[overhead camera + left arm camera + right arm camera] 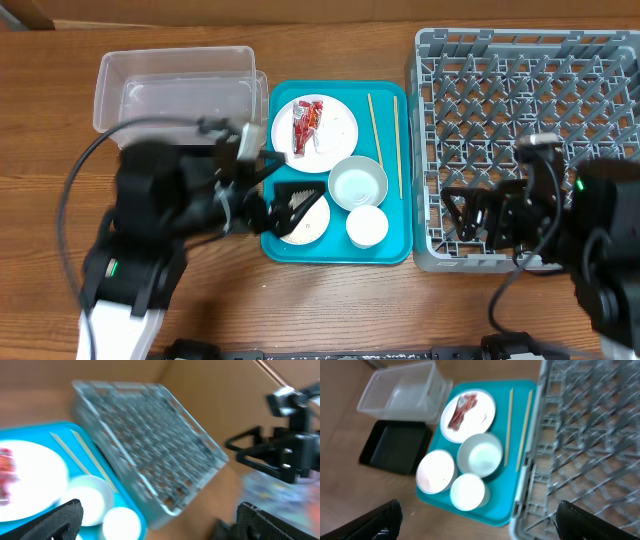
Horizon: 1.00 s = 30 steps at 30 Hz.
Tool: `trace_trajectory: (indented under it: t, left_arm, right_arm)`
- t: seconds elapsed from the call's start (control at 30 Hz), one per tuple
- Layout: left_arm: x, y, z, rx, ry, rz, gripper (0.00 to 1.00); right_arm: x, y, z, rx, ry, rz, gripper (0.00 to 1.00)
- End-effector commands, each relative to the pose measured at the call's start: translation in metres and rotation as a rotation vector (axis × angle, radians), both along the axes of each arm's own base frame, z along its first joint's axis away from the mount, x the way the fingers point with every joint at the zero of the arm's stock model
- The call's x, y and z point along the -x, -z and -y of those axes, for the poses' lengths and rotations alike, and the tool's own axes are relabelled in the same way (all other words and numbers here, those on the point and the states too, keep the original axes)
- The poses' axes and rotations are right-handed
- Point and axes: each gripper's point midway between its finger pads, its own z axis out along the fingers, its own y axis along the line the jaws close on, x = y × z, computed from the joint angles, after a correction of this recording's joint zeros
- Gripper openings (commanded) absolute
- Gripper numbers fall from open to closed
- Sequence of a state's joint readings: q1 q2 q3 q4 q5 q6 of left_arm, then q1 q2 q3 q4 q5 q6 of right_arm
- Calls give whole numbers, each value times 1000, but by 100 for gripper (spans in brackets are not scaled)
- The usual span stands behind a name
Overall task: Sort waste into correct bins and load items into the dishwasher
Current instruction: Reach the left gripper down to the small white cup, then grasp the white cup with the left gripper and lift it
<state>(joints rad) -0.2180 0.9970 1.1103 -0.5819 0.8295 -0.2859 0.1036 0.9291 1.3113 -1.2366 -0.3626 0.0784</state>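
My left gripper will move across, tilt downward and go down onto the small cup, onto its open rim (356, 240) (119, 537), because the cup is below my gripper and to its right in the overhead view.
A teal serving tray (392, 236) holds a large white plate (335, 122) with the crumpled red wrapper (306, 124), a bowl (358, 183), a small cup (367, 226), a small bowl (314, 226) and two chopsticks (375, 130). My left gripper (295, 200) is open and empty high above the small bowl. My right gripper (462, 215) is open and empty over the grey dish rack's (530, 110) front left corner. The right wrist view shows the wrapper (460, 410), the clear tub (402, 392) and the black tray (395, 447). I cannot make out the tissue or rice.
The clear tub (175, 85) stands at the back left; my left arm covers the black tray in the overhead view. The rack fills the right side, close against the teal tray. The left wrist view is blurred and shows the rack (145, 440) and my right gripper (270, 452).
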Motion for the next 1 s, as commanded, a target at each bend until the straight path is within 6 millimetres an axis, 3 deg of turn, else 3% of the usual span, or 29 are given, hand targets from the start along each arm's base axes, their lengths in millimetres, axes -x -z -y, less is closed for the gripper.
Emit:
trace_trajectory:
  t: [0.0, 0.1, 0.2, 0.3, 0.37, 0.43, 0.53, 0.67, 0.87, 0.97]
  left_arm:
    - [17, -3, 24, 135, 239, -156, 100]
    - [15, 8, 34, 208, 338, -308, 100]
    - [6, 28, 40, 204, 348, -395, 100]
    - [0, 73, 44, 42, 197, -512, 98]
    - [0, 118, 33, -182, 13, -582, 89]
    - [5, 149, 19, -378, -121, -605, 84]
    - [12, 169, 15, -578, -191, -535, 79]
    - [12, 183, 28, -720, -217, -423, 73]
    - [10, 210, 67, -785, -162, -351, 70]
    - [6, 228, 72, -820, -161, -360, 61]
  right_arm:
    - [2, -6, -17, -82, -72, -55, 100]
    - [-3, 1, -20, -102, -72, -106, 100]
    - [-14, 6, -11, -110, 33, -144, 97]
    - [-25, 11, 19, -102, 255, -176, 100]
    - [-29, 11, 34, -113, 345, -182, 100]
    - [-30, 9, 41, -133, 379, -181, 100]
    - [-32, 8, 47, -147, 402, -179, 100]
    - [-31, 8, 48, -147, 406, -180, 100]
    - [-29, 10, 48, -145, 407, -194, 100]
    - [-28, 11, 48, -145, 407, -199, 100]
